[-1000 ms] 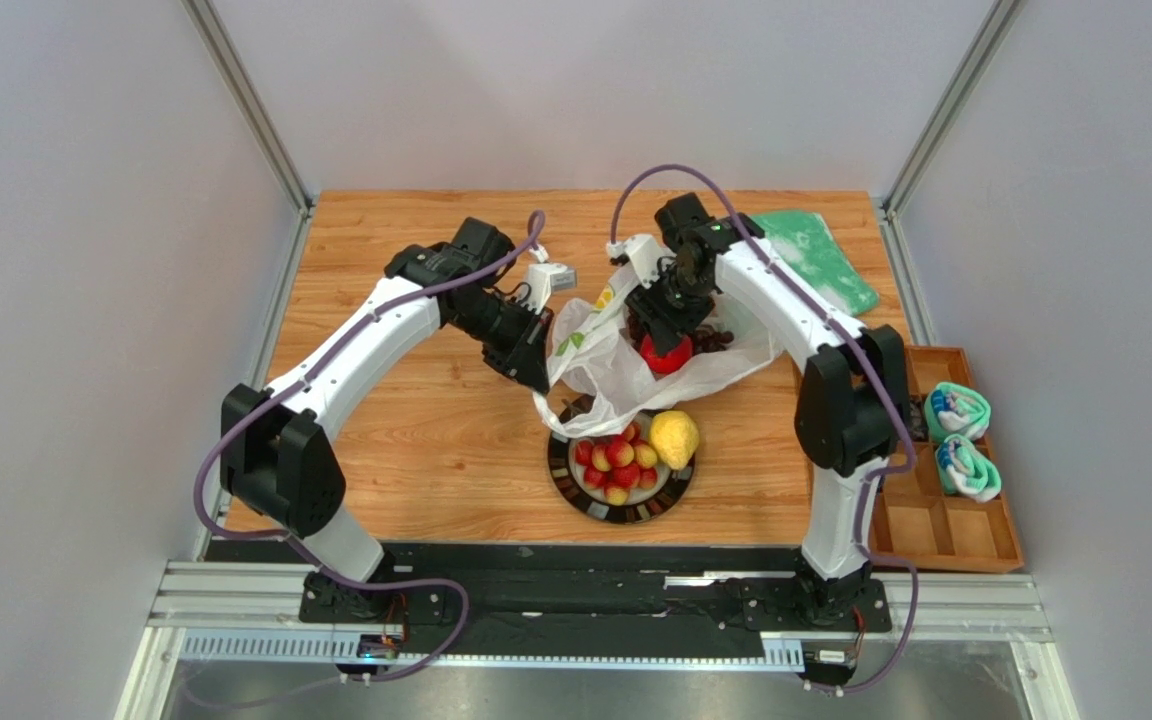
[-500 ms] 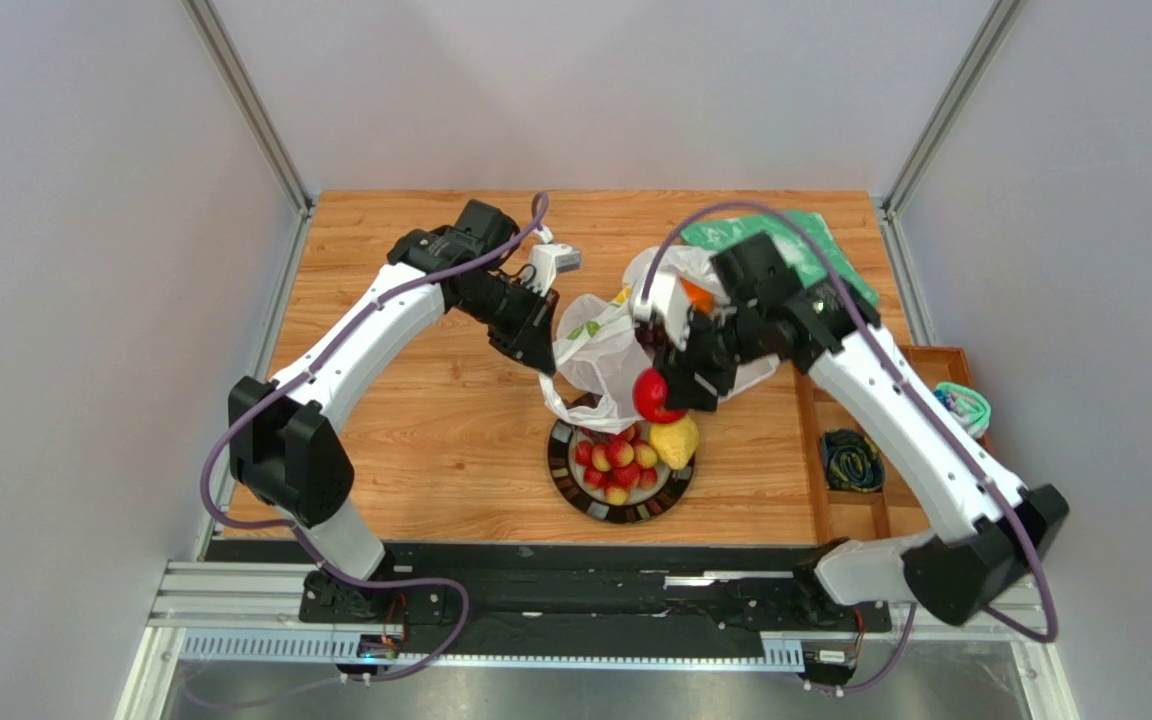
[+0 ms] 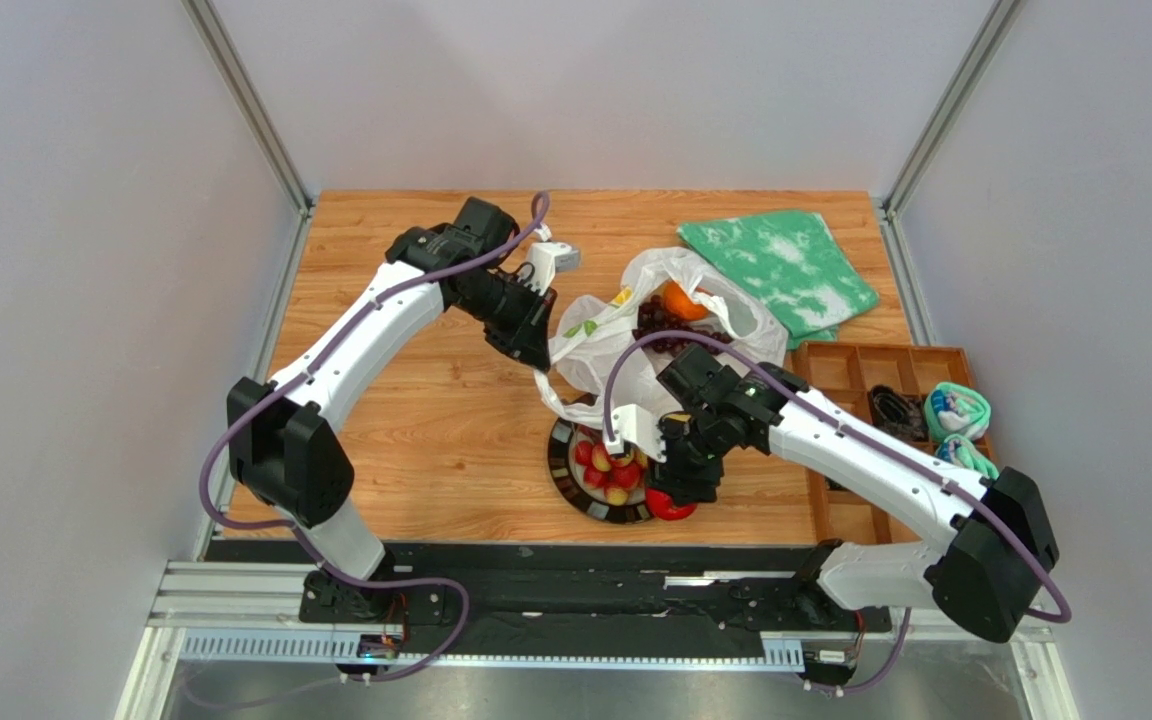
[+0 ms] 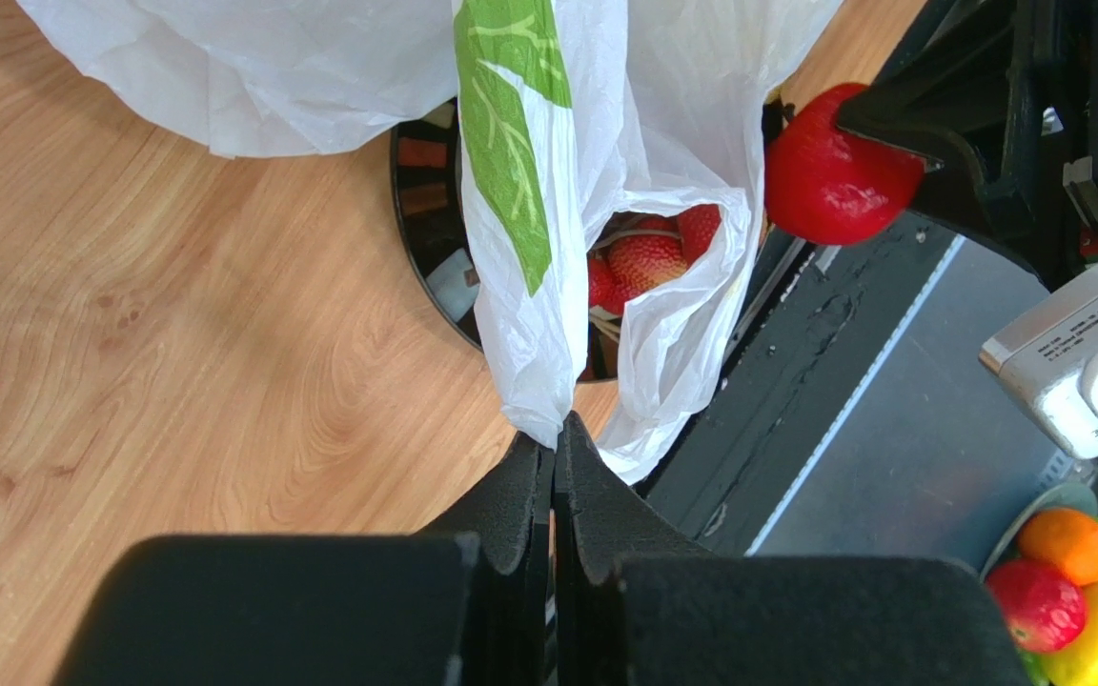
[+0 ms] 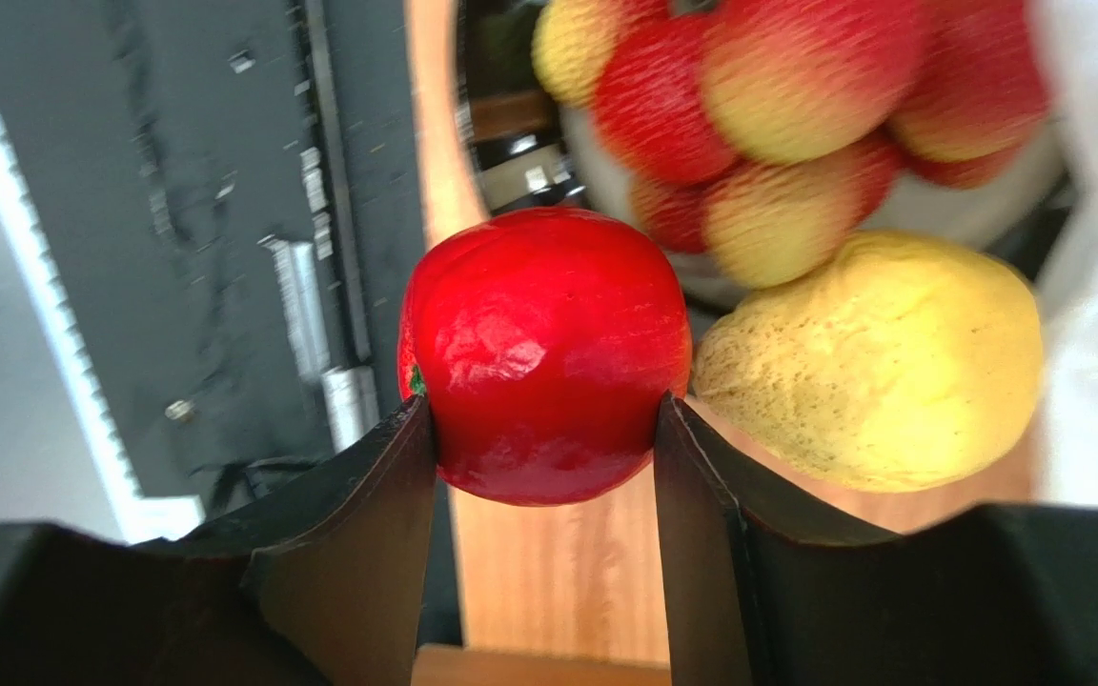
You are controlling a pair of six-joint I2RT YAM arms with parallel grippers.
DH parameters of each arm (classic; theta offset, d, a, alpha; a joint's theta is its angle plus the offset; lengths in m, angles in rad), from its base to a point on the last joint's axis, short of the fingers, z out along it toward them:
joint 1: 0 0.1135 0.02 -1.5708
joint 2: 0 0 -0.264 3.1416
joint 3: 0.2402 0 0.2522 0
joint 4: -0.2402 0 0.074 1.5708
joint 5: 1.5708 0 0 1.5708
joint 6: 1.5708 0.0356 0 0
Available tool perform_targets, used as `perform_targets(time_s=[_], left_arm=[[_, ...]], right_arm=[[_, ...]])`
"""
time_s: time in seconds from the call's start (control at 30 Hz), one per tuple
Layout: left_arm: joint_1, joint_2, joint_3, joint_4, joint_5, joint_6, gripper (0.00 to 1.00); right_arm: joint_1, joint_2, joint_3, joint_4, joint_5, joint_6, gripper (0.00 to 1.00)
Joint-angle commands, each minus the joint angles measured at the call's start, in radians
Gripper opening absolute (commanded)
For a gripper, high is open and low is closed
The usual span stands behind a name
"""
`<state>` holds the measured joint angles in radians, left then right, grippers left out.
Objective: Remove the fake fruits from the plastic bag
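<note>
Next, my right gripper shifts toward the berry cluster [image 5: 784,100] and releases the red apple inside the dark-rimmed plate beside the yellow lemon, since the apple overhangs the plate's rim.
My right gripper [image 3: 675,488] is shut on the red apple [image 3: 671,507] and holds it at the near right rim of the dark-rimmed plate [image 3: 575,494]; in the right wrist view the apple [image 5: 545,350] sits between my fingers, beside the yellow lemon [image 5: 870,360] and the red-yellow berry cluster [image 5: 784,100]. My left gripper [image 3: 542,357] is shut on a fold of the white plastic bag [image 3: 620,348], holding it up, as the left wrist view [image 4: 555,429] shows. An orange [image 3: 683,300] and dark grapes [image 3: 663,314] lie in the bag's open mouth.
A green-and-white cloth [image 3: 778,270] lies at the back right. A wooden compartment tray [image 3: 853,368] with rolled cloths stands at the right edge. The dark rail [image 3: 537,563] runs along the table's near edge.
My right gripper has carried the red apple out of the bag and down toward me, to the near rim of the plate. The left gripper has kept its hold on the bag.
</note>
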<state>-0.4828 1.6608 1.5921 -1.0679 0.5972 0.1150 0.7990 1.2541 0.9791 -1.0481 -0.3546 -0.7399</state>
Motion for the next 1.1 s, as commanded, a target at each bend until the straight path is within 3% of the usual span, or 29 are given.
perform_targets(time_s=[0.0,0.17,0.3,0.47,0.53,0.67,0.8,0.97,1.07], left_arm=[[-0.002,-0.061,-0.014,-0.007,-0.014,0.037,0.0],[-0.003,-0.075,-0.02,-0.009,-0.02,0.043,0.0],[-0.002,-0.073,-0.012,-0.009,-0.02,0.046,0.0],[-0.002,-0.058,0.005,-0.009,-0.011,0.043,0.0],[-0.002,-0.052,0.009,-0.007,0.001,0.043,0.0],[-0.002,-0.047,0.009,-0.004,0.012,0.037,0.0],[-0.004,-0.049,0.02,-0.001,0.022,0.032,0.0],[-0.004,-0.05,0.035,-0.007,0.035,0.028,0.0],[-0.004,-0.061,0.04,-0.015,0.041,0.031,0.0]], right_arm=[[0.002,0.021,0.039,0.135,0.049,-0.021,0.33],[0.003,0.064,0.027,0.161,0.055,-0.039,0.35],[0.009,0.071,0.006,0.186,0.071,-0.036,0.44],[0.017,0.058,0.029,0.18,0.098,0.008,0.73],[0.016,0.039,0.064,0.157,0.111,0.042,1.0],[0.017,0.001,0.273,0.012,0.071,0.098,1.0],[-0.017,-0.009,0.459,-0.018,0.077,0.197,0.99],[-0.141,0.068,0.471,0.124,0.193,0.205,0.85],[-0.222,0.201,0.495,0.135,0.201,0.149,0.74]])
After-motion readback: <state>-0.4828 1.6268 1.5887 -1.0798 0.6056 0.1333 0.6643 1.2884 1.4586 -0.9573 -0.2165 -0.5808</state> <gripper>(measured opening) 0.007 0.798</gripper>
